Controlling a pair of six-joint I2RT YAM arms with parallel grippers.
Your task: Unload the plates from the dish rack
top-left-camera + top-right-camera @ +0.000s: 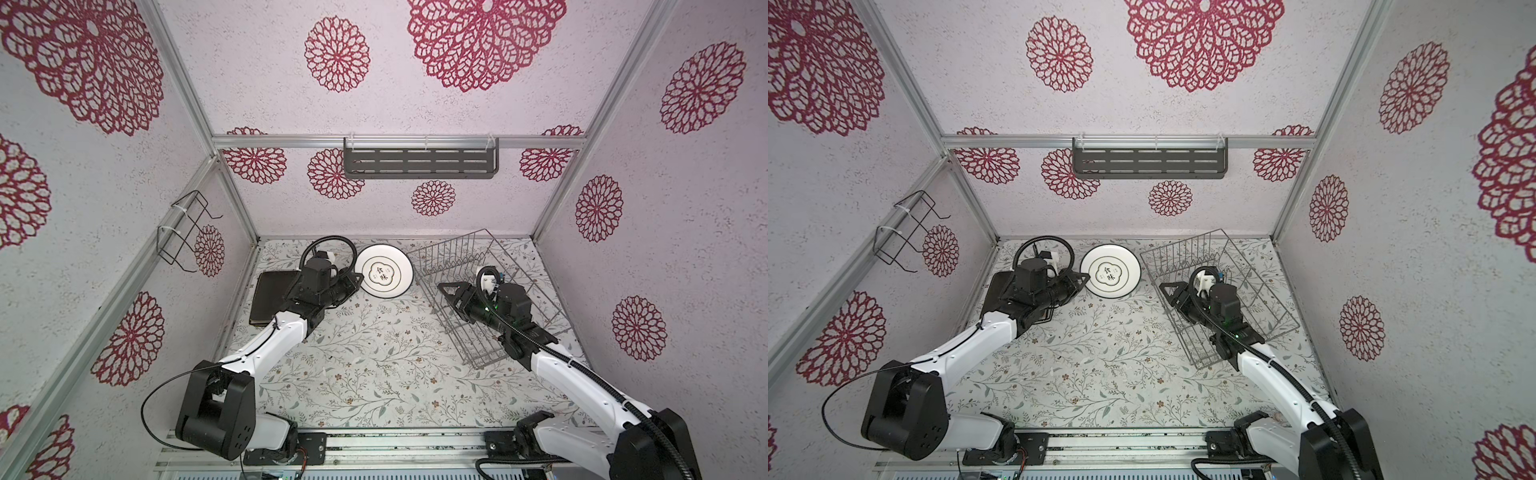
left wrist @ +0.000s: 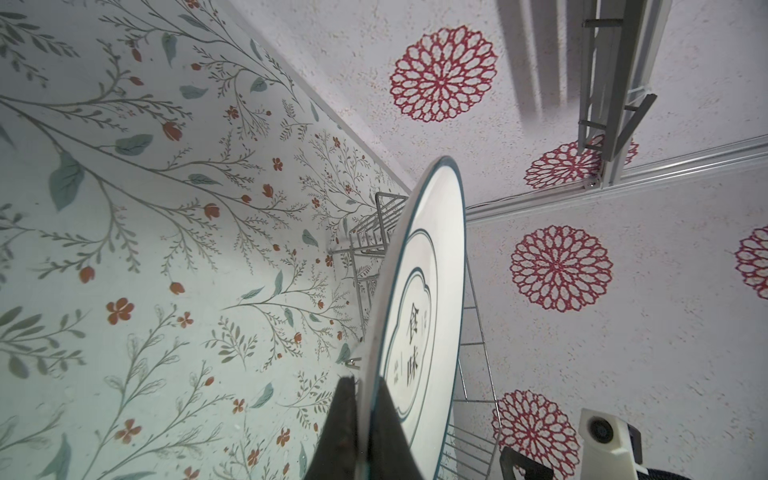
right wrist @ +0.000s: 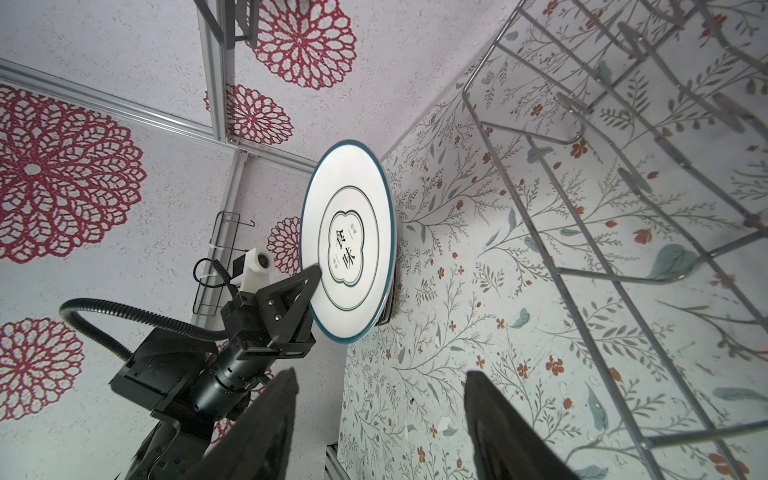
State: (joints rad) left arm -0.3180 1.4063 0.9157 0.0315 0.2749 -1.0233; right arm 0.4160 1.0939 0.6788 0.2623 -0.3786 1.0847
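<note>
The tilted white plate in my left gripper should go down next onto the bare floral tabletop below, beside the dark square plate point(image 1: 270, 299), and then I should let go of the white plate's rim.
A round white plate point(image 1: 386, 270) with a dark rim and black characters hangs tilted just over the table's back middle, left of the dish rack. My left gripper point(image 1: 358, 277) is shut on its rim, and its two fingers point(image 2: 345, 415) pinch the plate point(image 2: 419, 291) edge in the left wrist view. The silver wire dish rack point(image 1: 478, 266) stands at the back right with no plates showing in it. My right gripper point(image 1: 446, 297) hovers open over the rack's left side, holding nothing; its fingers point(image 3: 278, 415) stand wide apart. A dark square plate point(image 1: 270, 299) lies flat under my left arm.
A dark grey slotted shelf point(image 1: 419, 162) hangs on the back wall. A small black wire holder point(image 1: 183, 237) is fixed to the left wall. The table point(image 1: 374, 365) has a floral cover and is closed in by walls on three sides.
</note>
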